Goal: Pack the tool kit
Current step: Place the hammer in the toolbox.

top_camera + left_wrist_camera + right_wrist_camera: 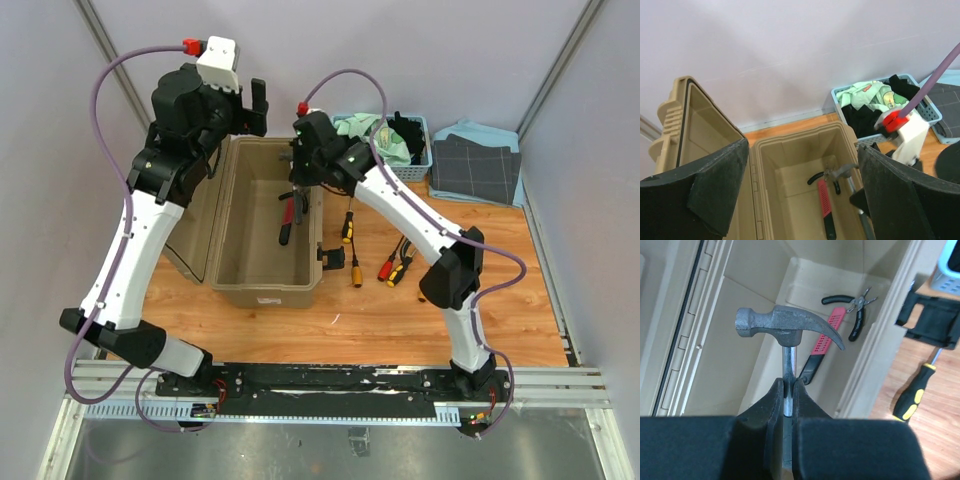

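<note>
My right gripper will move toward the toolbox's lid next and go down onto the bottom of the toolbox on the lid side of the red-and-black-handled tool (820,347), because that spot is bare.
The tan toolbox (262,293) stands open with its lid leaning left. My right gripper (298,182) is shut on the steel shaft of the small hammer (785,325) and holds it head-up over the box's right side. In the right wrist view the right gripper (788,390) has the box wall (735,350) behind it. Black-handled pliers (855,310) and a red-and-black-handled tool (820,347) lie on the box floor. My left gripper (255,108) is open and empty above the box's far rim. In the left wrist view the left gripper (805,200) looks down into the box (790,142).
Several yellow- and red-handled screwdrivers (347,228) (395,266) lie on the wooden table right of the box. A blue basket of cloths (395,140) and a folded grey cloth (475,168) sit at the back right. The black latch (932,322) hangs on the box's right side.
</note>
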You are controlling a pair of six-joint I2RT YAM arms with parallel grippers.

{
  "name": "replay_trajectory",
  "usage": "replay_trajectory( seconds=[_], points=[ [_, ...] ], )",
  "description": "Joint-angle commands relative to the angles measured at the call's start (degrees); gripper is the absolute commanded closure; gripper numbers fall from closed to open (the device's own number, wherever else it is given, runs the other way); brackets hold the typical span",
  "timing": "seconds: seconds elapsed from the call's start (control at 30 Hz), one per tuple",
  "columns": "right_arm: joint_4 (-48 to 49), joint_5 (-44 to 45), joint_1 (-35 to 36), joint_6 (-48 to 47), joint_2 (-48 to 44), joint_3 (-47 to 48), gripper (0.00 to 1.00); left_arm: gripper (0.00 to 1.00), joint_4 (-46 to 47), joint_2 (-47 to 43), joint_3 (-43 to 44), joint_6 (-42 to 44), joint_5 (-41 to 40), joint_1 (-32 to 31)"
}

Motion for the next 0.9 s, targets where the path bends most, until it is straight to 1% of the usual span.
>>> replay_trajectory(
  seconds=[0.0,0.23,0.37,0.57,0.73,0.87],
  points=[
    [3.8,6.0,3.2,5.1,2.9,-2.0,0.99,0.05,3.5,-1.6,-2.1,-1.4,0.0,0.4],
    [4.4,14.6,4.6,5.0,8.4,-2.7,0.99,0.05,3.4,-2.9,-2.2,-2.3,1.0,0.4],
    [3.3,17.4,4.8,5.4,12.3,-1.9,0.99,0.05,3.1,-3.6,-1.9,-2.6,1.5,0.4],
    [2.6,17.4,5.5,5.3,16.1,-1.3,0.99,0.05,2.9,-3.9,-1.5,-3.1,2.1,0.3],
    [2.2,15.9,6.1,6.5,17.2,-1.1,0.99,0.05,3.0,-3.5,-1.5,-4.1,3.1,0.4],
    [3.7,14.1,7.0,5.1,17.3,0.1,0.99,0.05,3.1,-3.1,-1.1,-4.4,3.8,0.4]
  ],
)
